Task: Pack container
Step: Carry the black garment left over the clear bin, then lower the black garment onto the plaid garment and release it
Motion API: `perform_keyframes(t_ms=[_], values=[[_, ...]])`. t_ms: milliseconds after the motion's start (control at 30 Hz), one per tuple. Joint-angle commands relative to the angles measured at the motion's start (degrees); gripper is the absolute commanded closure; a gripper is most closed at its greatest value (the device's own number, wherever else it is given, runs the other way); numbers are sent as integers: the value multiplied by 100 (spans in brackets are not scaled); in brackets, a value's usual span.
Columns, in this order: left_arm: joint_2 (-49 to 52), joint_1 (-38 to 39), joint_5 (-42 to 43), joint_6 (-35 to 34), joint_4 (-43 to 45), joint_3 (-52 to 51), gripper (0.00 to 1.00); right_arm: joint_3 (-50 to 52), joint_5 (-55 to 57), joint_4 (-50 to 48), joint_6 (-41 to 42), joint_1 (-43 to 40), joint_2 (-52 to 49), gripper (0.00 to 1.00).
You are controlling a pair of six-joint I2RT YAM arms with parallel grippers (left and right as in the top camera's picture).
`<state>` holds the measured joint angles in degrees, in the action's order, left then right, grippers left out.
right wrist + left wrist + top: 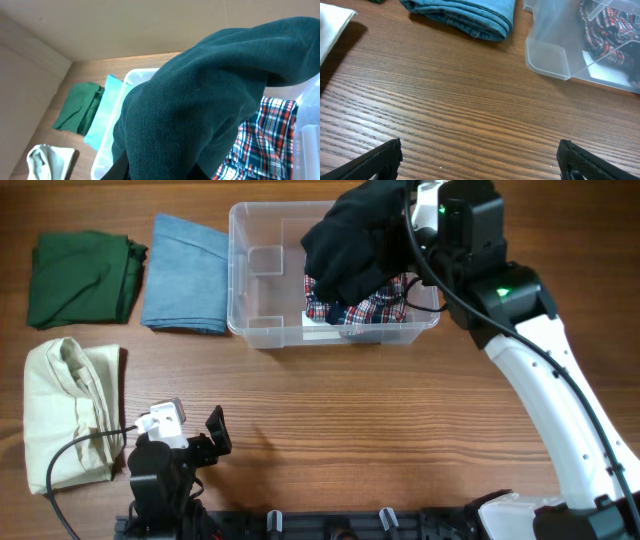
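The dark teal garment comes down onto the plaid garment (372,308) next as my right gripper tilts downward to release it there, because the bunched cloth still hangs above the container (262,272).
The clear plastic container (262,272) stands at the back middle of the table, with a folded red, white and blue plaid garment (372,308) lying in its right half. Above that half hangs a dark green-black garment (352,240), bunched up, with my right gripper (160,172) shut on it; the cloth (210,95) hides most of the fingers. In the right wrist view the plaid garment (265,135) lies below the hanging cloth. My left gripper (205,442) stands open low over bare wood near the front left, nothing between its fingers (380,160).
A folded blue garment (185,275) lies just left of the container, a green one (82,275) further left. A cream garment (65,410) lies at the front left beside the left arm. The container's near corner (550,55) shows in the left wrist view.
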<state>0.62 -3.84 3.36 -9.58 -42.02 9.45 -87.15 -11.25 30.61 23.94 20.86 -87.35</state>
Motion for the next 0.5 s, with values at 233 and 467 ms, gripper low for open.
perform_keyframes(t_ms=[233,467], values=[[-46,-35,87,-70,-59,-2,0,-208,227,-649,4,20,-667,96],[-46,-35,87,-70,-59,-2,0,-208,186,-745,-28,13,-765,96]])
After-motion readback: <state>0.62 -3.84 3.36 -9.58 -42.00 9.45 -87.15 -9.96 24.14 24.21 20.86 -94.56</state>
